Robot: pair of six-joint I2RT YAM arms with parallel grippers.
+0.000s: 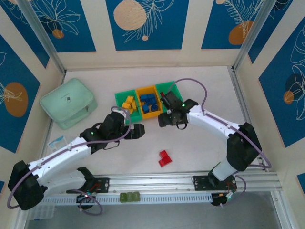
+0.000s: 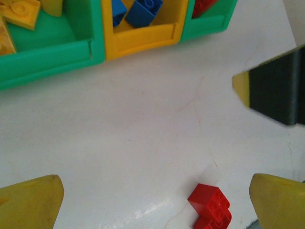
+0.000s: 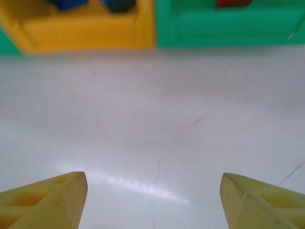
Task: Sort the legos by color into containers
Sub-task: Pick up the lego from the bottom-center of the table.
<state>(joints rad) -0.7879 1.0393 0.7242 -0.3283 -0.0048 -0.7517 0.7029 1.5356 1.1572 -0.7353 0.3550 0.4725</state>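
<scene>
The red lego nearer the bins lies loose below the open fingers and back toward the robot's base, so the right gripper should next move back and down onto it.
Three containers stand in a row: a left green bin (image 1: 122, 98) with yellow legos (image 1: 128, 103), an orange-yellow bin (image 1: 145, 90) with blue legos (image 1: 149, 103), and a right green bin (image 1: 172, 88). In the left wrist view the same bins (image 2: 52, 55) (image 2: 143, 40) (image 2: 212, 23) run along the top. Two red legos (image 1: 164, 158) (image 2: 210, 207) lie loose on the table near the front. My left gripper (image 1: 138, 131) (image 2: 155, 202) hovers open in front of the bins, nothing between its fingers. Beside it, my right gripper (image 1: 164, 120) (image 3: 153, 200) is open and empty over bare table before the orange-yellow bin (image 3: 86, 33) and right green bin (image 3: 228, 28).
A mint-green zip pouch (image 1: 69, 102) lies at the back left. A small clear item (image 1: 57, 141) sits near the left wall. Green pieces (image 1: 129, 196) rest on the front rail. Walls close in the table on three sides.
</scene>
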